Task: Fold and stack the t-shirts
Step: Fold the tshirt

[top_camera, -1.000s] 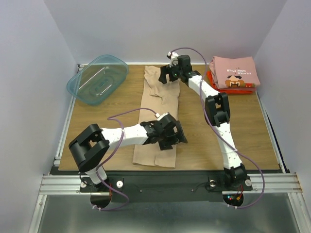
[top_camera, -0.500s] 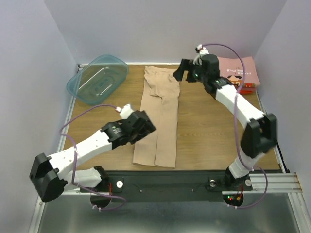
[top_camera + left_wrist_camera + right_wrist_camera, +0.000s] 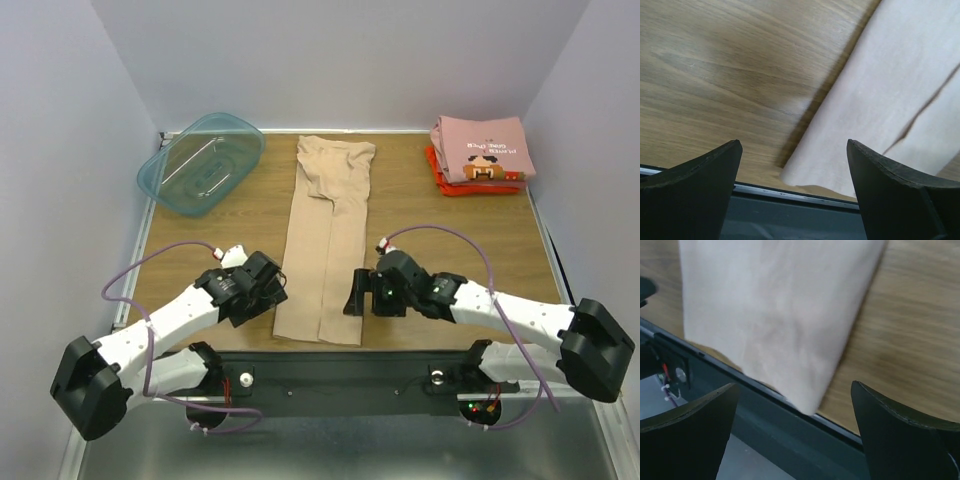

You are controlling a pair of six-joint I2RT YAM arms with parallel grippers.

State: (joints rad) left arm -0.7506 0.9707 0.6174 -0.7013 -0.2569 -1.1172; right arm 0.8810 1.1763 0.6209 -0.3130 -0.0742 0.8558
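Observation:
I need to lower my right gripper and pull it back onto the tan t-shirt's near corner (image 3: 357,341) (image 3: 809,406) next. The corner is below and behind the gripper and shows between its open fingers.
The tan t-shirt (image 3: 330,230) lies folded into a long narrow strip down the middle of the table, its near end at the front edge. My left gripper (image 3: 270,297) is open and empty just left of the strip's near left corner, which shows in the left wrist view (image 3: 890,90). My right gripper (image 3: 357,297) is open and empty just right of the near right corner, seen in the right wrist view (image 3: 775,310). The pink printed t-shirt (image 3: 482,148) lies folded on the red-orange t-shirt (image 3: 442,178) at the back right.
A translucent teal tub (image 3: 200,162) stands at the back left corner. The table's front metal rail (image 3: 330,360) runs right under the tan shirt's near end, and shows in both wrist views (image 3: 790,192) (image 3: 790,425). Walls enclose the left, back and right sides.
My right gripper has come from the tan shirt's far end down to its near right corner. My left gripper has shifted to the near left corner. The shirt lies as before.

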